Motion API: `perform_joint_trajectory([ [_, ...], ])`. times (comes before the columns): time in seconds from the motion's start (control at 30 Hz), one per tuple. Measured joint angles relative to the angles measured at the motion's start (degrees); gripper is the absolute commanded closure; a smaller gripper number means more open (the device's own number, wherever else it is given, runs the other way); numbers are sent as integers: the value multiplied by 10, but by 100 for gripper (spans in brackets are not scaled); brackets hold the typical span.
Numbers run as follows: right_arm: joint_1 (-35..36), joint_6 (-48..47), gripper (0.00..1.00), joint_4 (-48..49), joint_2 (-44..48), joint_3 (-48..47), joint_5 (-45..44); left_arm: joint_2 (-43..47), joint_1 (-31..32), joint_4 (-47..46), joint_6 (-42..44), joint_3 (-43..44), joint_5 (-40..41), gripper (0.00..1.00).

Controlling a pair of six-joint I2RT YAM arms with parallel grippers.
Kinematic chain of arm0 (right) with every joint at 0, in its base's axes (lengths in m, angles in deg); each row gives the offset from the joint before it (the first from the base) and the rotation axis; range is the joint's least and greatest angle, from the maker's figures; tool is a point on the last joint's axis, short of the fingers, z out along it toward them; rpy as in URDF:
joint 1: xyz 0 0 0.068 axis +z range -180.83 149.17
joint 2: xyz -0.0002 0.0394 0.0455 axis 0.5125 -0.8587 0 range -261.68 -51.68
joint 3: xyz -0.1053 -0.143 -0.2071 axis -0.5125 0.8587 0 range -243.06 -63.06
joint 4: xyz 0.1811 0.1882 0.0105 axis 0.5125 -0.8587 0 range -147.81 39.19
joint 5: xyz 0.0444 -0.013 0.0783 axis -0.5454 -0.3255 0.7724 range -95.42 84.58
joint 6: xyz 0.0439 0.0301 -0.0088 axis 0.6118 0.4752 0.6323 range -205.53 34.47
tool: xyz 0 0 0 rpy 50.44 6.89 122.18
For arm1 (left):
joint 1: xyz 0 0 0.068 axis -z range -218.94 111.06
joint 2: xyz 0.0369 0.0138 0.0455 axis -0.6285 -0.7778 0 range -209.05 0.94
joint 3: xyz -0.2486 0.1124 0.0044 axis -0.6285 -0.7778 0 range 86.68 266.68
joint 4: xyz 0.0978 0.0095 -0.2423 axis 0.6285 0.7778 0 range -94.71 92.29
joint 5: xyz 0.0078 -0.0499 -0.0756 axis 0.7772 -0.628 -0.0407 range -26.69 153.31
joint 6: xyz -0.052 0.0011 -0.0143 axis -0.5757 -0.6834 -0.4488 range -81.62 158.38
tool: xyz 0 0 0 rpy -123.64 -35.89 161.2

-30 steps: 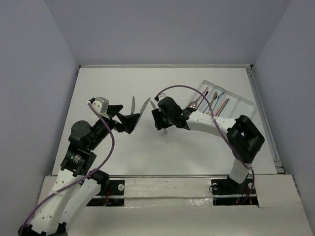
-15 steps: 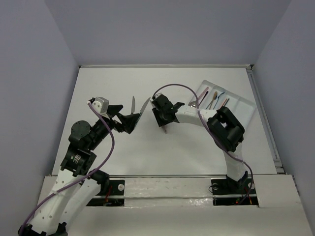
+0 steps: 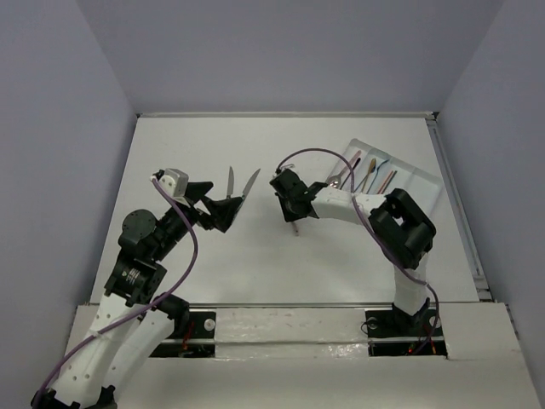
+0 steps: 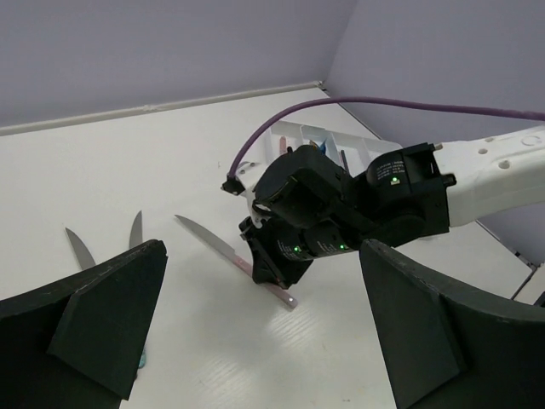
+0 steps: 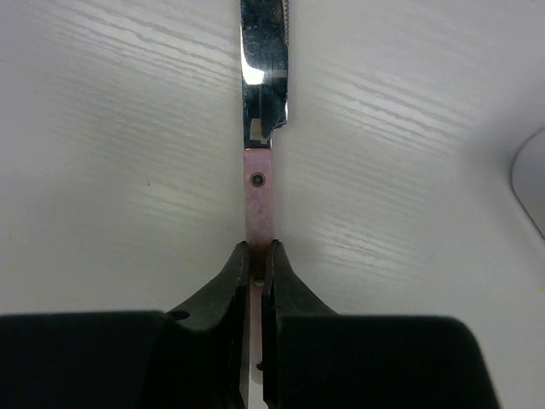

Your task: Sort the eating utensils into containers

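Note:
The right gripper lifts the knife next, carries it past the tray's filled sections, turns and lowers it to let go, since the tray's end section by the wall (image 3: 422,190) is empty.
A silver knife with a pinkish handle (image 5: 258,200) is held up just above the white table. My right gripper (image 5: 257,256) is shut on its handle, with the blade (image 5: 262,68) pointing away from it. The top view shows that gripper (image 3: 289,209) at mid-table, the handle end (image 3: 295,228) sticking out below it. In the left wrist view the same knife (image 4: 204,239) runs under the right gripper's body. My left gripper (image 3: 226,209) hovers open to the left with nothing between its fingers (image 4: 111,324). The white divided tray (image 3: 415,176) sits at the far right with several utensils (image 3: 372,175) in it.
Two more silver knives (image 3: 230,181) (image 3: 249,183) lie just beyond my left gripper, also seen in the left wrist view (image 4: 79,247) (image 4: 135,230). A teal piece (image 4: 140,362) peeks out beside the left finger. Purple cables loop over both arms. Walls enclose the table.
My right gripper has closed on the pink-handled knife, and its wrist shifted slightly right while the elbow swung. The left arm has not moved.

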State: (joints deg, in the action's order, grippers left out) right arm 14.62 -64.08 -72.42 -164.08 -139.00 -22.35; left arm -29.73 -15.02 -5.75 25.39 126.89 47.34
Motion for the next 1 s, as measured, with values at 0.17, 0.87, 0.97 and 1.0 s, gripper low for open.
perform_joint_trajectory([
  [0.17,-25,28,100,17,85,51,-6,6,0,0,0,0,-1,1],
  [0.87,-549,59,100,65,447,327,63,79,80,1,1,0,21,1],
  [0.97,-557,50,100,65,430,329,80,82,87,1,2,1,26,1],
  [1.0,-559,47,100,66,424,329,86,82,89,1,2,1,27,1],
])
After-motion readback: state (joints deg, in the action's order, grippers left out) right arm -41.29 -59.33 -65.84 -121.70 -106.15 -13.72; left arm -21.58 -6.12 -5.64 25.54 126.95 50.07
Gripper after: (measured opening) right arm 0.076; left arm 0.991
